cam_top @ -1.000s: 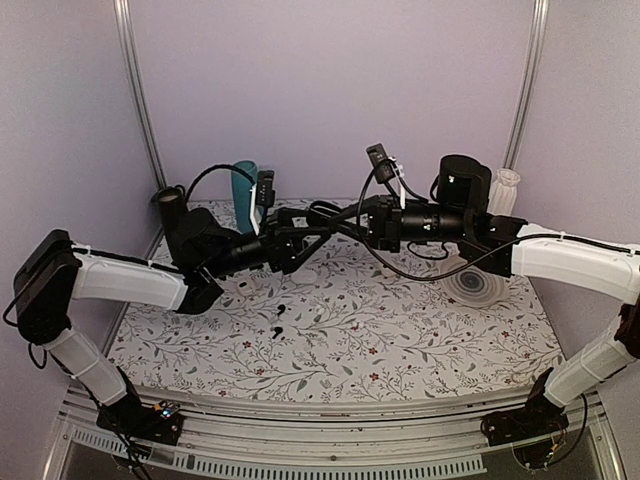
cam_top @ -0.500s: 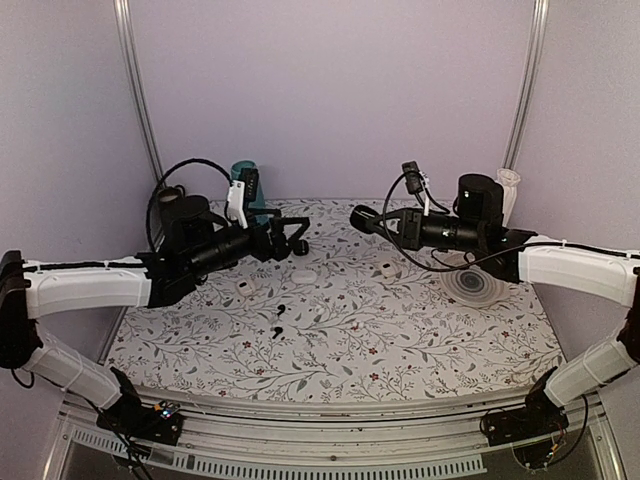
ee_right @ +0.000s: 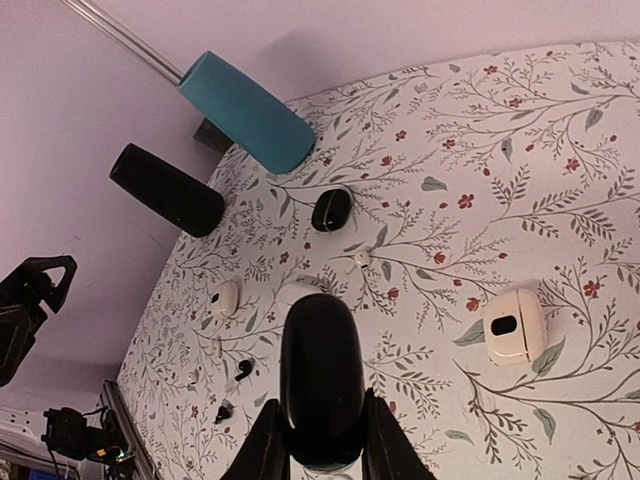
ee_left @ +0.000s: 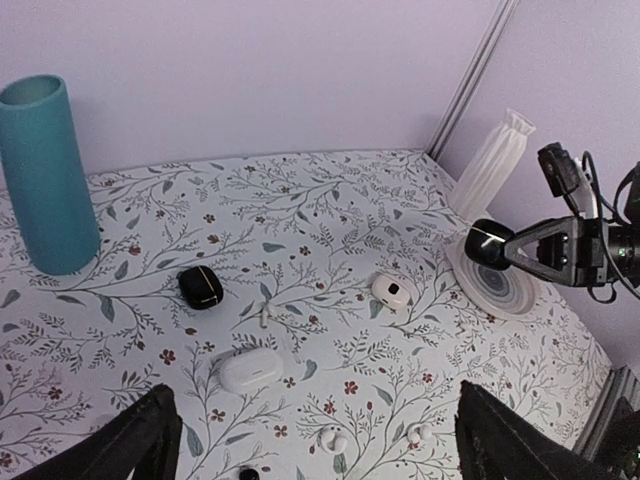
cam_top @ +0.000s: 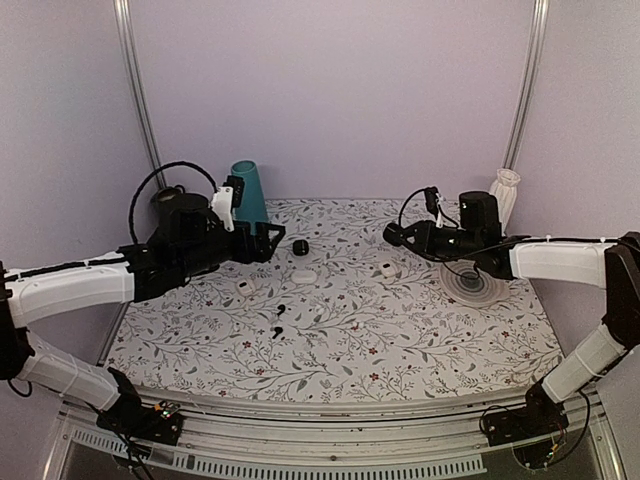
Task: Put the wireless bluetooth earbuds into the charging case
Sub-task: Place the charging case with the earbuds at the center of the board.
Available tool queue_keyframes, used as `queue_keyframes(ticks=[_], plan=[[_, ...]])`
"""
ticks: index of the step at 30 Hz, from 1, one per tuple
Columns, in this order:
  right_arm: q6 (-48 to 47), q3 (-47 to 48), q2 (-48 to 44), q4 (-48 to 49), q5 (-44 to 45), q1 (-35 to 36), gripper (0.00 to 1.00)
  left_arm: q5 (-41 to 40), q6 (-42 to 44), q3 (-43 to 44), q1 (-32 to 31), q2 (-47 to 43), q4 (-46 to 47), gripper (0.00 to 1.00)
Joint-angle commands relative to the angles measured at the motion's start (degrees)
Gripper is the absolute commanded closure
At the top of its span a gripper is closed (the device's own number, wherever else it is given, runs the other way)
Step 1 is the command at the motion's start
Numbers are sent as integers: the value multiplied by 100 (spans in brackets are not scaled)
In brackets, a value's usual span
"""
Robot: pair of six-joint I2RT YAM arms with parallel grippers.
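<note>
The charging case (ee_right: 320,350) goes down and outward in my right gripper next, to the bare tabletop beyond the nearest white case, for release there.
The charging case (ee_right: 320,350), a glossy black oval pebble, is pinched at its near end by my right gripper (cam_top: 398,236), which hangs above the table at the back right. Two tiny black earbuds (cam_top: 281,310) (cam_top: 276,331) lie left of centre; the right wrist view shows them (ee_right: 243,369) (ee_right: 223,410) left of the held case. My left gripper (cam_top: 272,240) hovers open and empty at the back left. Its fingers (ee_left: 130,445) frame the table in the left wrist view, where one black earbud (ee_left: 248,474) peeks in at the bottom edge.
A smaller square black case (cam_top: 300,247) sits at the back. White cases (cam_top: 304,276) (cam_top: 246,286) (cam_top: 388,269) and loose white earbuds (ee_left: 333,438) are scattered around. A teal cylinder (cam_top: 248,195), a black cylinder (ee_right: 165,190), a round plate (cam_top: 472,285) and a white vase (cam_top: 505,190) stand along the back and sides.
The two arms have drawn apart from the back middle, the left going left and the right going right with the black case. The left jaws have opened a little wider.
</note>
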Motion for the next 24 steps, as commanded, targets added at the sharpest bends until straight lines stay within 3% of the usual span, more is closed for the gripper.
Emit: queue_keyframes(ticks=[1, 6, 11, 16, 24], plan=[[-76, 242, 317, -239, 453, -95, 97, 334, -377, 156, 71, 169, -305, 4], [99, 366, 580, -275, 461, -245, 97, 374, -395, 309, 80, 280, -202, 4], [397, 900, 1075, -502, 349, -472, 97, 1044, -443, 232, 143, 444, 756, 4], [285, 2014, 1979, -913, 275, -585, 97, 1437, -276, 568, 166, 713, 486, 4], [466, 3017, 3155, -1112, -216, -873, 97, 1524, -155, 354, 309, 437, 402, 4]])
